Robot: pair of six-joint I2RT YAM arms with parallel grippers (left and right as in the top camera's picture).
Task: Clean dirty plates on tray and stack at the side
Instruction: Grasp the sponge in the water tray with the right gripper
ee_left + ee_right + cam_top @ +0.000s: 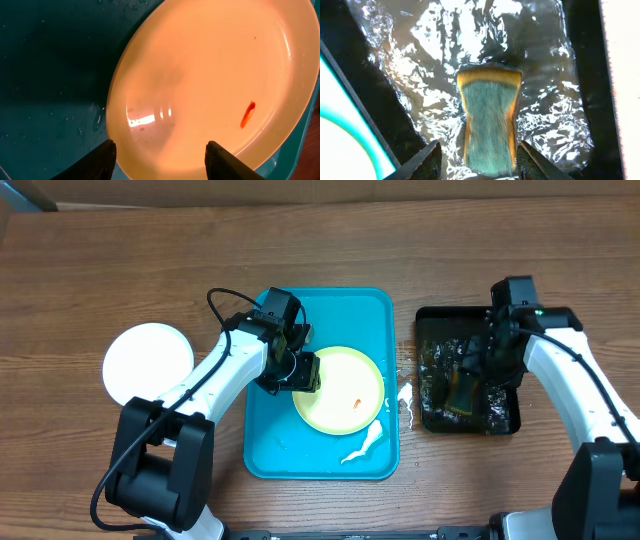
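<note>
My left gripper moves down and to the left in the overhead view onto the smeared plate's rim (296, 399) (109, 136) next, since that rim lies below it on that side.
A pale green-rimmed plate (345, 390) with a small orange smear (357, 402) lies in the right half of the turquoise tray (330, 298). My left gripper (305, 370) is open at the plate's left edge, its fingers straddling the rim. In the left wrist view the plate (210, 75) fills the frame, with the smear (247, 114) and the open fingers (161, 150) at its near edge. A white plate (148, 363) sits on the table to the left. My right gripper (470, 372) is open over a green-and-yellow sponge (490, 120), fingers (479, 155) either side of it.
The sponge lies in shallow water in a black tray (505, 420) to the right of the turquoise tray. White foam streaks lie at the turquoise tray's front right corner (365, 442) and on the table between the trays (405, 395).
</note>
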